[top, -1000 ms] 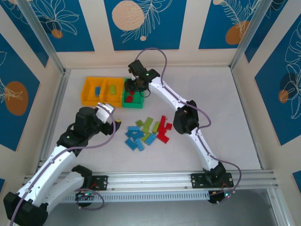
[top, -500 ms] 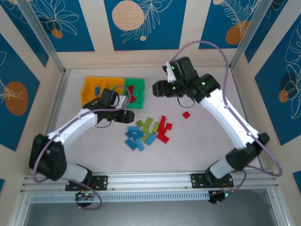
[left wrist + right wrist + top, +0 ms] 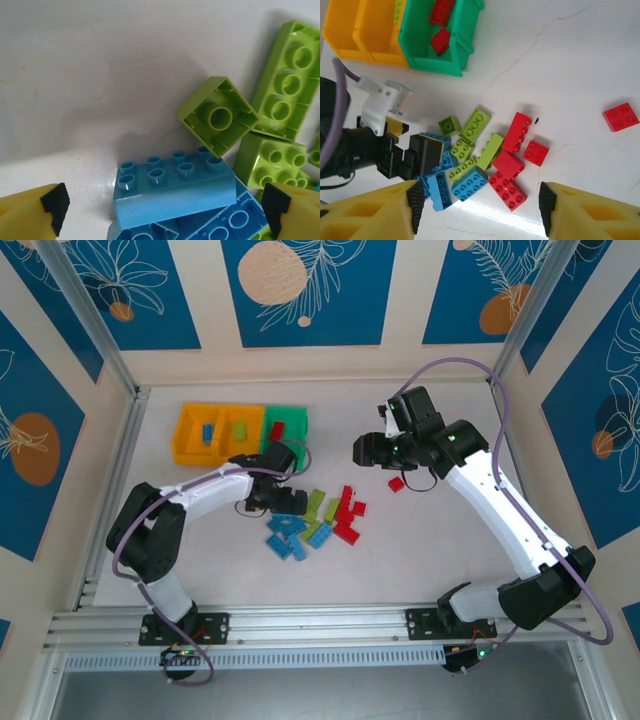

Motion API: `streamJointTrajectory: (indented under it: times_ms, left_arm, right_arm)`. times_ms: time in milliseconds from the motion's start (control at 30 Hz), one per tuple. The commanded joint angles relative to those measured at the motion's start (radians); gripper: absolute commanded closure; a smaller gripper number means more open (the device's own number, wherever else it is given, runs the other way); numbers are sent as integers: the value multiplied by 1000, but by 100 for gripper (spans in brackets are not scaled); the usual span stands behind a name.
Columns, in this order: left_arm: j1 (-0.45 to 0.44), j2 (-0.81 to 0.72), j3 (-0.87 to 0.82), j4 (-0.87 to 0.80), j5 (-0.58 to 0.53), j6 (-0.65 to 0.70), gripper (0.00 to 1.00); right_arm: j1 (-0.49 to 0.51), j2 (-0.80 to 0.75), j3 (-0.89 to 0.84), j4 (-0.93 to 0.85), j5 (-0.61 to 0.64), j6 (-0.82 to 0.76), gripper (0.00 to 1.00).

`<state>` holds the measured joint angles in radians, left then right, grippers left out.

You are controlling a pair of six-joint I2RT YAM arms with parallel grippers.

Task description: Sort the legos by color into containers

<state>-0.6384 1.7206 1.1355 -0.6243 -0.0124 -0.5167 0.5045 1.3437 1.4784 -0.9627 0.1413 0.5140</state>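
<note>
The open fingertips already stand wider than the light blue brick, so next my left gripper will lower and close on the brick's short ends.
Loose legos (image 3: 315,518) in blue, lime and red lie in a pile mid-table. My left gripper (image 3: 283,503) is open and low over the pile's left end; in the left wrist view its fingertips (image 3: 54,206) stand apart on either side of a light blue brick (image 3: 175,186) without touching it. Lime bricks (image 3: 218,115) lie just beyond. My right gripper (image 3: 481,206) is open and empty, high above the pile. One red brick (image 3: 397,483) lies alone to the right. The containers stand at back left: two orange-yellow bins (image 3: 181,436) and a green bin (image 3: 303,424).
The green bin (image 3: 463,46) holds two red bricks (image 3: 440,41). One orange bin holds a blue brick (image 3: 208,432), the middle one a lime brick (image 3: 240,429). Blue-patterned walls enclose the table. Bare tabletop (image 3: 450,540) stretches right of the pile.
My left arm swung from near the bins down onto the pile's blue bricks and opened wider. My right arm pulled away from the green bin toward the right and opened; a red brick now lies alone.
</note>
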Motion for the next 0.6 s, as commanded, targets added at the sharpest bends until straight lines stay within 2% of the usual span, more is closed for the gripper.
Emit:
streamJointTrajectory:
  times_ms: [0, 200, 400, 567]
  left_arm:
    - [-26, 34, 30, -35, -49, -56, 3]
    - [-29, 74, 38, -22, -38, -76, 19]
    - [-29, 99, 60, -42, -54, -71, 30]
    - [-30, 41, 60, -57, -78, -60, 44]
  right_arm:
    - [-10, -4, -7, 7, -32, 15, 35]
    - [-11, 3, -16, 6, -46, 23, 35]
    - [-11, -7, -17, 2, -67, 42, 35]
    - [-6, -10, -12, -1, -111, 59, 35]
